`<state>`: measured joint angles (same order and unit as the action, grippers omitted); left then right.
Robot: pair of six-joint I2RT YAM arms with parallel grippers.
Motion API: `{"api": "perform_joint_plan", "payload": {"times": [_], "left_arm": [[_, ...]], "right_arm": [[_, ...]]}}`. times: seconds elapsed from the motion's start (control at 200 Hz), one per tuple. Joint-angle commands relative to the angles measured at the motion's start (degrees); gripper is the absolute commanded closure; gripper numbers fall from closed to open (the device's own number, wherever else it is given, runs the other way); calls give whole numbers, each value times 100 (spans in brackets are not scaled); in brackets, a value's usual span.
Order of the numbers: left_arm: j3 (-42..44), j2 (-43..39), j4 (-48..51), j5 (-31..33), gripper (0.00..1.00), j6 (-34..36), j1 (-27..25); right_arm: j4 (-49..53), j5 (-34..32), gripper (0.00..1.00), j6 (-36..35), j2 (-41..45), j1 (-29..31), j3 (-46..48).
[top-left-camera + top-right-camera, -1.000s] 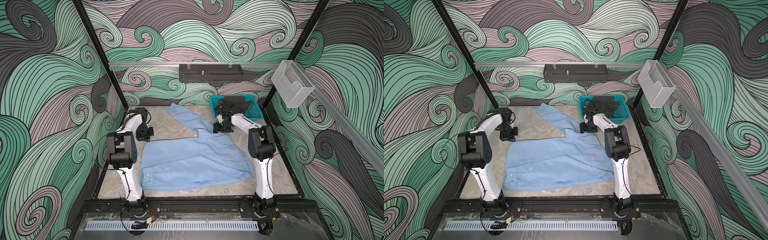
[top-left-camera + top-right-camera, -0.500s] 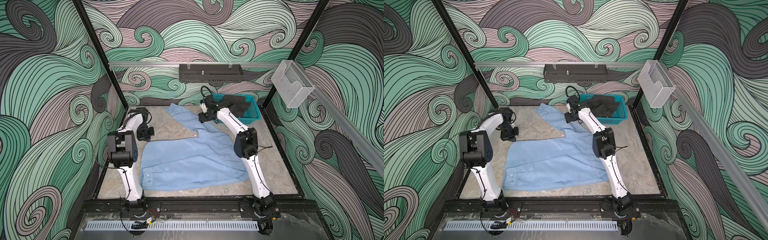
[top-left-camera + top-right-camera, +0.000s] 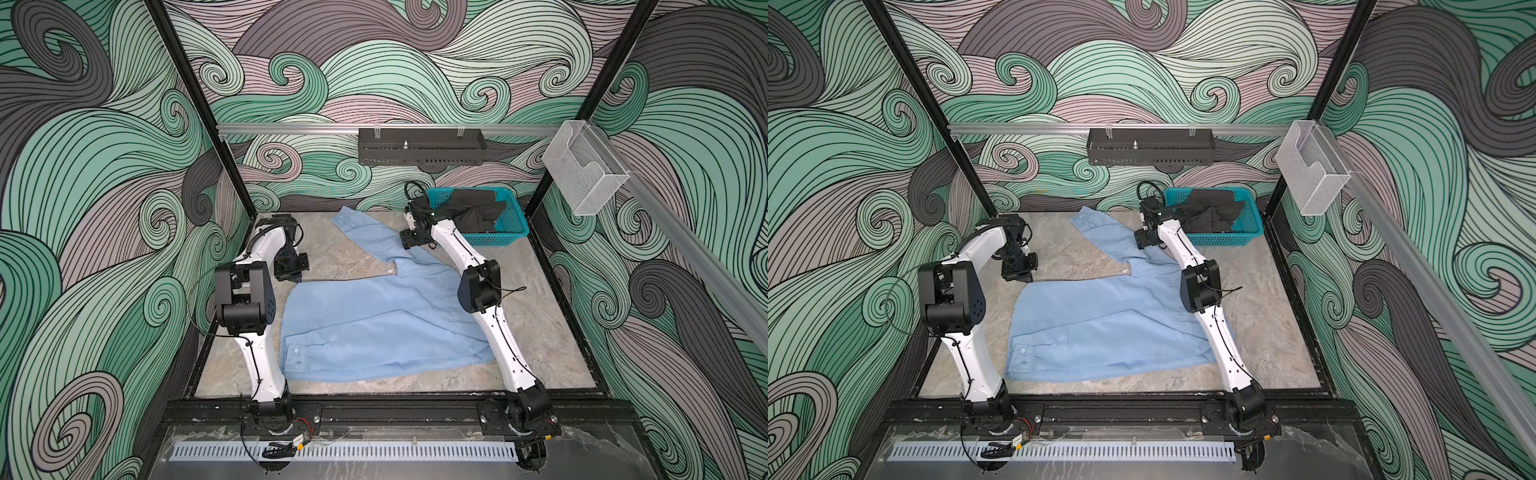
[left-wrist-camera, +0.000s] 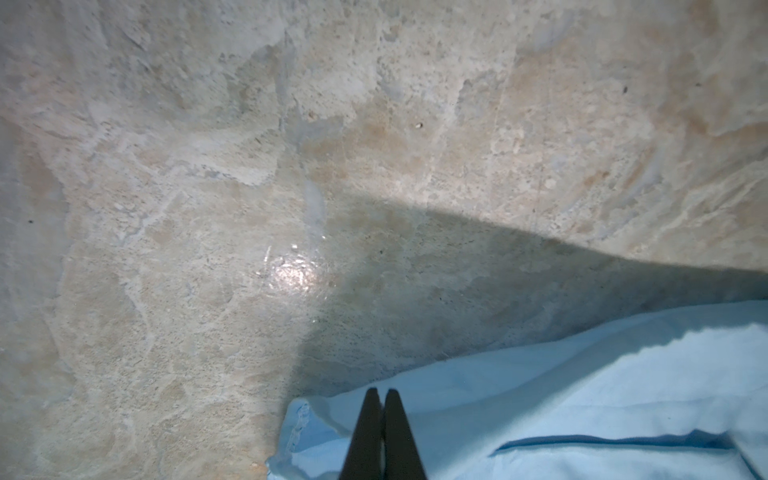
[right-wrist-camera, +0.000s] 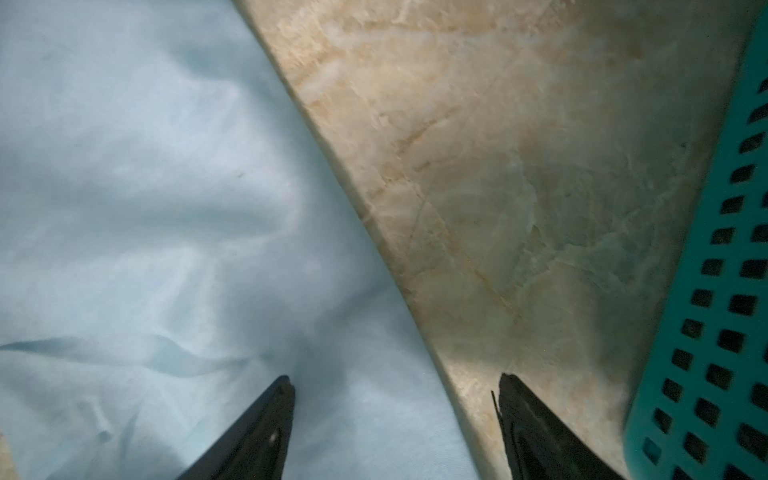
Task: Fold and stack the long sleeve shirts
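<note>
The sleeve's edge (image 3: 421, 249) (image 5: 456, 432) beside the basket already runs between the parted fingers of my open right gripper, so the gripper should move down onto that edge and close there.
A light blue long sleeve shirt (image 3: 374, 324) (image 3: 1100, 328) lies spread on the stone table, one sleeve (image 3: 365, 232) stretching to the far edge. My left gripper (image 3: 296, 279) (image 3: 1027, 276) is at the shirt's far-left corner, which peaks up to it. In the left wrist view its fingertips (image 4: 380, 392) are pressed together on the cloth edge (image 4: 540, 395), shut on that corner. My right gripper (image 3: 409, 245) (image 5: 395, 386) hangs open low over the sleeve's edge beside the basket. One of its fingers (image 5: 278, 399) is above the cloth and its partner above bare table.
A teal mesh basket (image 3: 498, 237) (image 5: 715, 291) holding dark clothes (image 3: 478, 208) stands at the far right corner. A black rack (image 3: 419, 145) and a clear box (image 3: 582, 178) hang on the walls. Bare table (image 3: 540, 332) lies right of the shirt.
My right arm has stretched out and swung its gripper left and farther back along the sleeve, its jaws spreading a little wider. The left gripper has stayed at the shirt's corner.
</note>
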<state>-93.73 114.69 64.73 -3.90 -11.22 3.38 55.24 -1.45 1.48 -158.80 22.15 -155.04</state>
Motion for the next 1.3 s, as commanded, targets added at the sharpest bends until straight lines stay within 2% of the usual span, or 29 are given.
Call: {"api": "perform_joint_plan", "payload": {"times": [0.0,0.12,0.205,0.26,0.365,0.511,0.691,0.826,1.001,1.146,1.296], "left_arm": [[-167,-48,145,-111,100,-47,-32],[-198,-72,155,-122,100,-23,-30],[-214,-79,163,-112,100,-26,-30],[-224,-79,163,-121,100,-20,-30],[-233,-88,155,-120,100,-21,-34],[-353,-6,157,-137,100,-37,-30],[-918,345,288,-116,100,-45,-26],[-1347,510,416,29,100,18,-17],[-1111,267,291,161,100,43,-4],[-493,-247,-13,170,100,22,-4],[289,-965,-442,-112,100,-16,-8]], "right_arm": [[374,56,23,197,-270,-62,-114],[539,168,27,330,-412,-97,-119],[609,247,34,420,-467,-133,-107],[613,282,45,462,-469,-161,-105],[595,339,73,543,-402,-233,-247],[294,451,100,521,-23,-273,-374],[-102,532,100,463,765,-374,-235],[-170,694,100,371,1546,-525,374],[-964,909,100,155,2936,-593,2436],[-2092,1308,100,75,4202,-599,4466],[-2737,1747,100,89,5218,-589,5887]]}}
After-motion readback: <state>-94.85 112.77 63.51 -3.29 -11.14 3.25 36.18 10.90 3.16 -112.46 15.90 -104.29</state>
